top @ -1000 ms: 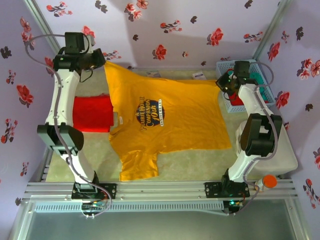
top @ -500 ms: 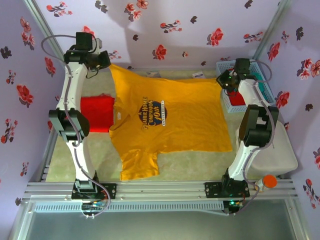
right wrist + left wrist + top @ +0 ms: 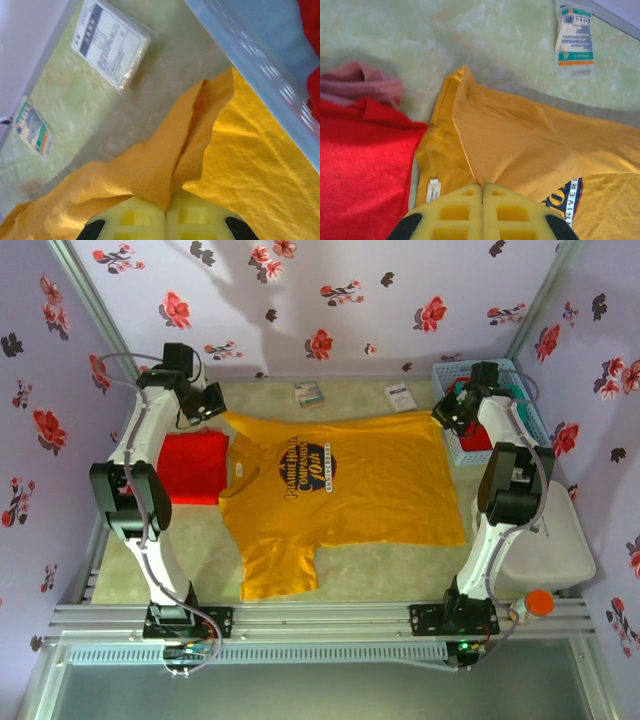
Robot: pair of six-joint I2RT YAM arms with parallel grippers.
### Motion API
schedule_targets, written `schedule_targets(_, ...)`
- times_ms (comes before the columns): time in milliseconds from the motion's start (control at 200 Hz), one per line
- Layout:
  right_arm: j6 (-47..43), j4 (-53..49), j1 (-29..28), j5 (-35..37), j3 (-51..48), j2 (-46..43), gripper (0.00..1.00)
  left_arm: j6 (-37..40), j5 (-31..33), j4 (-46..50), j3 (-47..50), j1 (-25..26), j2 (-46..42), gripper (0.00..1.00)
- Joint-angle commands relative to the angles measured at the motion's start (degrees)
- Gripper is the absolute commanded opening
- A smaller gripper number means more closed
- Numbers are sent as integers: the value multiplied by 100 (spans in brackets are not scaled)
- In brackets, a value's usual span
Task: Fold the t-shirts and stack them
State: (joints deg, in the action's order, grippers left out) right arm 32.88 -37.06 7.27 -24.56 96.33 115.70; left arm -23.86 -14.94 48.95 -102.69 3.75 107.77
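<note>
My left gripper draws the shirt's still-raised far edge back next and lowers it to the collar, then releases it.
The mustard-yellow t-shirt (image 3: 340, 480) with a dark chest print lies across the table, its far edge held up. My left gripper (image 3: 215, 408) is shut on the shirt's far-left edge (image 3: 485, 150); its yellow fingers (image 3: 455, 212) pinch the cloth. At the far-right corner my right gripper (image 3: 447, 412) is shut on a bunched fold of the same shirt (image 3: 165, 170). A folded red t-shirt (image 3: 190, 467) lies to the left, touching the yellow one (image 3: 360, 165). More red cloth (image 3: 476, 441) sits in the basket.
A blue mesh basket (image 3: 525, 405) stands at the far right, its wall (image 3: 260, 85) close to my right gripper. Two small printed plastic packets (image 3: 309, 393) (image 3: 400, 395) lie by the back wall. A white bin (image 3: 555, 550) and an orange object (image 3: 538, 602) sit at the near right.
Both grippers have carried the shirt's far edge down, still holding it above the table. The two packets behind it have come into view.
</note>
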Motion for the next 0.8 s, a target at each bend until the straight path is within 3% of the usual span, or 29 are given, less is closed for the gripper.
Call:
schedule_targets(0, -380, -762, 54, 14, 158, 170, 0, -221, -126, -202, 342, 14, -523, 0)
schedule_targets(445, -888, -1439, 160, 740, 92, 194, 0, -778, -334, -656, 2203, 52, -1644, 0)
schedule_targets(795, -1191, -1876, 67, 1285, 252, 377, 0, -980, -334, -961, 3202, 109, -2034, 0)
